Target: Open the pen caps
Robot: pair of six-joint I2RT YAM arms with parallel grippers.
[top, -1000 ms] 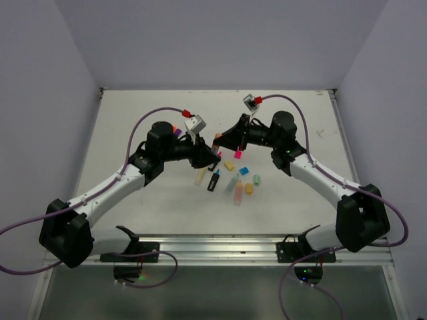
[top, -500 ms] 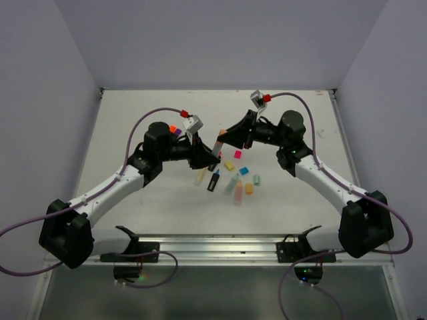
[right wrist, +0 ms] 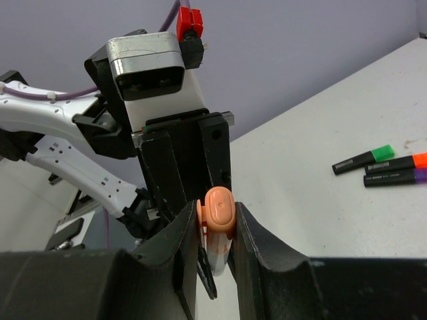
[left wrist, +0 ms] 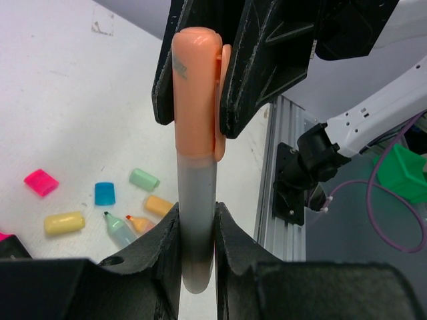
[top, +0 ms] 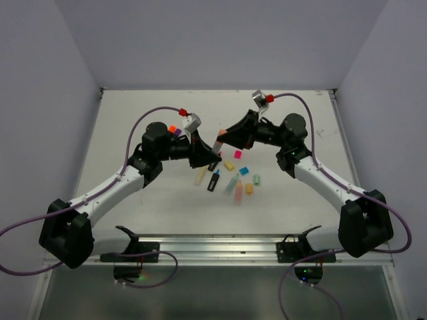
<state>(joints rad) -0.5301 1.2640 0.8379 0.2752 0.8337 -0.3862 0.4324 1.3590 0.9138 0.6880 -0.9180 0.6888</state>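
The peach cap (right wrist: 219, 212) needs to be pulled off by my right gripper. It should then be lowered and released by the pink cap, since the bare tabletop there is below the gripper.
One pen (left wrist: 197, 220) with a grey translucent body is held in the air between both grippers. My left gripper (left wrist: 197, 230) is shut on its body. My right gripper (right wrist: 217, 230) is shut on its peach cap (right wrist: 219, 212), which sits on the end of the body (left wrist: 195, 93). In the top view the left gripper (top: 212, 155) and the right gripper (top: 223, 139) meet above the table's middle. Loose caps lie below: pink (top: 237, 154), yellow (top: 229, 165), blue (top: 243, 171), mint (top: 256, 179), orange (top: 249, 189).
Uncapped pens lie near the loose caps: a pale yellow one (top: 200, 175), a black one with a blue tip (top: 213, 181), a mint one (top: 231, 185), a peach one (top: 238, 193). Three capped black pens (right wrist: 393, 163) with green, orange and purple caps lie behind the left arm.
The right arm has drawn back to the right and both grippers have risen a little, with the pen held between them. The things on the table have not moved.
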